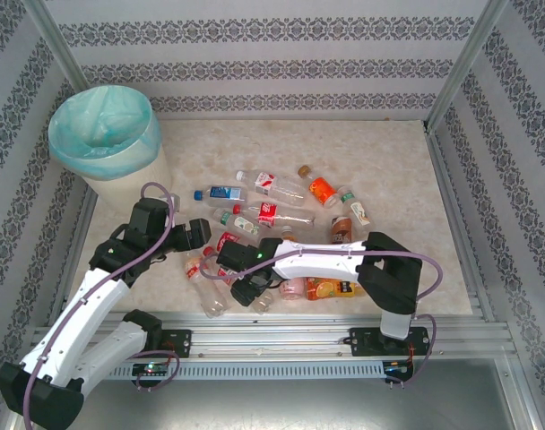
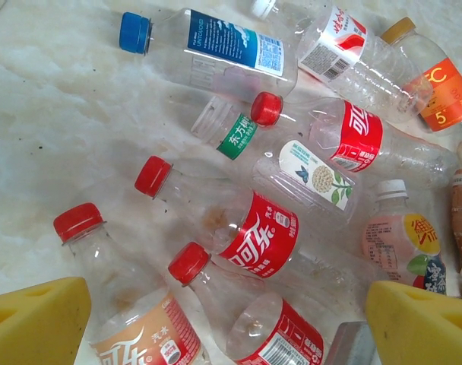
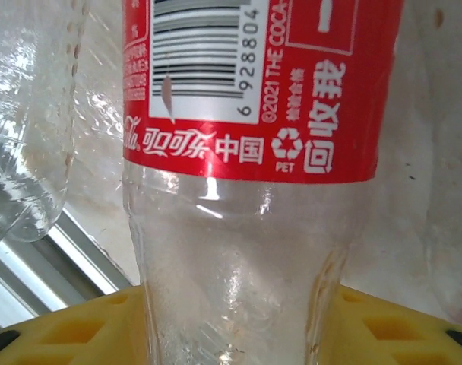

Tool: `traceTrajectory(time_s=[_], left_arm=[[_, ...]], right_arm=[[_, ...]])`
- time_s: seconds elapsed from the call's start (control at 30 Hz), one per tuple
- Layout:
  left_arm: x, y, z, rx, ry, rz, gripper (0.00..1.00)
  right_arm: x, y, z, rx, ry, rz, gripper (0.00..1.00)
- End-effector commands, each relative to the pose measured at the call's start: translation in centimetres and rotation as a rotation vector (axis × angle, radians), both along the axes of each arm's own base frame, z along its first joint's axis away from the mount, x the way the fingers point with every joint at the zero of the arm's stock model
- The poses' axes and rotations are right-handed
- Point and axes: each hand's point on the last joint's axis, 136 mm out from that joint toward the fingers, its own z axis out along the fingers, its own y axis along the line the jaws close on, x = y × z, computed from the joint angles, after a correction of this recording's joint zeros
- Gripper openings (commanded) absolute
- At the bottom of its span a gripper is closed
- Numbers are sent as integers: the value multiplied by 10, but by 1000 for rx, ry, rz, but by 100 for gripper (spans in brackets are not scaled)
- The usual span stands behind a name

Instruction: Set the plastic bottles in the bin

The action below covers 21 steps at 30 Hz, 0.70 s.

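Observation:
The held bottle's red-capped neck points from my right gripper toward my left gripper, which will move outward, tilt up and close on it.
Several plastic bottles point(image 1: 272, 213) lie in a heap mid-table: clear ones with red labels, a blue-capped one point(image 2: 216, 53), an orange one point(image 1: 322, 190) and a pink one point(image 2: 402, 239). The bin point(image 1: 138, 159), cream with a teal bag over its rim, stands at the back left. My left gripper point(image 1: 201, 235) hovers open over the heap's left side, its yellow fingers point(image 2: 33, 323) wide apart above a red-capped bottle point(image 2: 254, 236). At the heap's near edge my right gripper point(image 1: 250, 288) is shut on a clear red-labelled bottle point(image 3: 238, 228), whose walls are pinched in between the yellow pads point(image 3: 64, 331).
An aluminium rail point(image 1: 299, 331) runs along the table's near edge, close in front of the held bottle. Patterned walls and metal posts point(image 1: 461, 63) enclose the table. Bare marble surface point(image 1: 389, 161) lies at the back right, and also between the heap and the bin.

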Motion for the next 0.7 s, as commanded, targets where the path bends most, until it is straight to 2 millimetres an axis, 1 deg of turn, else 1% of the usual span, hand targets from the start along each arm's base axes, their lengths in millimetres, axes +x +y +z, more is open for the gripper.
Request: traceTrajectory(time_s=[0.0,0.1,0.23,0.3,0.37,0.43,0.53,0.67], left_arm=[[9,0,30,9,-100,-2,94],[14,1,43,18,-149,-3,94],[21,2,63,31,-207,-9,94],[24,0,74,32,-230,-21,94],[27,-5,85,25,-248,-41,94],[31,-10,95,11,-259,-62,95],[38,-21,112,-43,-260,-89,97],[46,-47,131,-176,-243,-162,96]], right_arm=[[2,-7,23,26,-44,-26,52],[1,-11,32,33,-56,-31,48],[4,-15,48,54,-84,-43,45],[7,-16,60,74,-105,-53,44],[12,-16,78,116,-129,-73,43],[22,-18,100,172,-154,-110,43],[44,-26,129,250,-172,-193,43],[69,-34,162,345,-264,-227,41]])
